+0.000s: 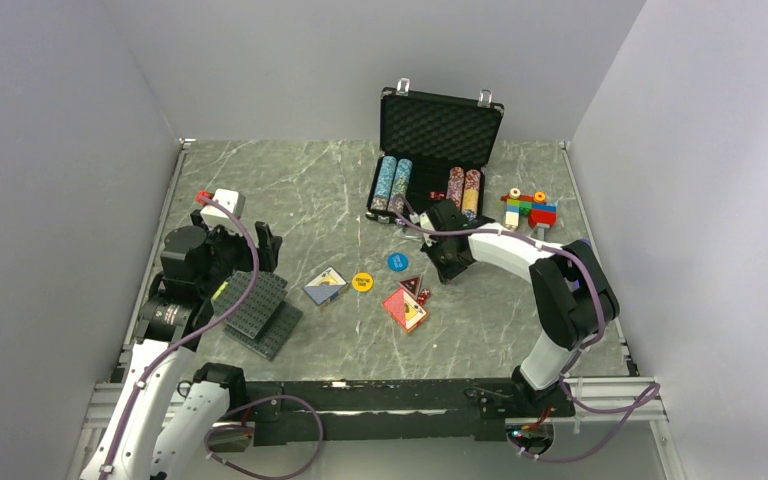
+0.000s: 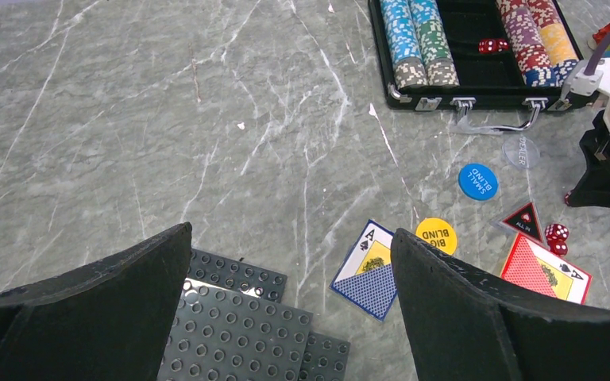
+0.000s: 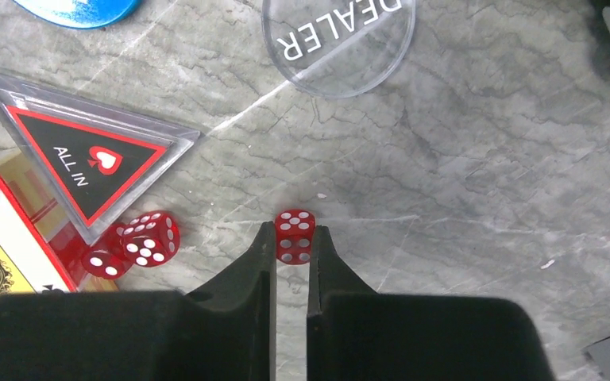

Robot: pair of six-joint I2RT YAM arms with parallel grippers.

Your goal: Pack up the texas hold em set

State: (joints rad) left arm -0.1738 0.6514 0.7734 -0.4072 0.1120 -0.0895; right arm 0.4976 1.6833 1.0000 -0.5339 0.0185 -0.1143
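The robot's right gripper needs to lift outward over the case next, then go down into the case's middle slot by the green chips [image 1: 420, 194] and let go of the die, because another die is lying there.
The black briefcase [image 1: 438, 150] stands open at the back, foam-lined lid upright, with chip rows [image 1: 392, 183] and two red dice [image 2: 492, 45] inside. My right gripper [image 3: 295, 238] is shut on a small red die [image 3: 295, 236] close to the table, just in front of the case [image 1: 443, 268]. Two more red dice [image 3: 149, 238] lie by the red-triangle all-in button [image 3: 87, 159] and the red card deck [image 1: 405, 308]. A clear dealer button [image 3: 337, 36], blue button [image 1: 397, 262], yellow button [image 1: 363, 282] and blue card deck [image 1: 325, 286] lie loose. My left gripper [image 2: 291, 234] is open and empty above the left side.
Dark grey studded plates [image 1: 255, 310] lie stacked under my left gripper. A colourful toy-block figure [image 1: 528, 208] stands right of the case. Grey walls close in the table on the left, back and right.
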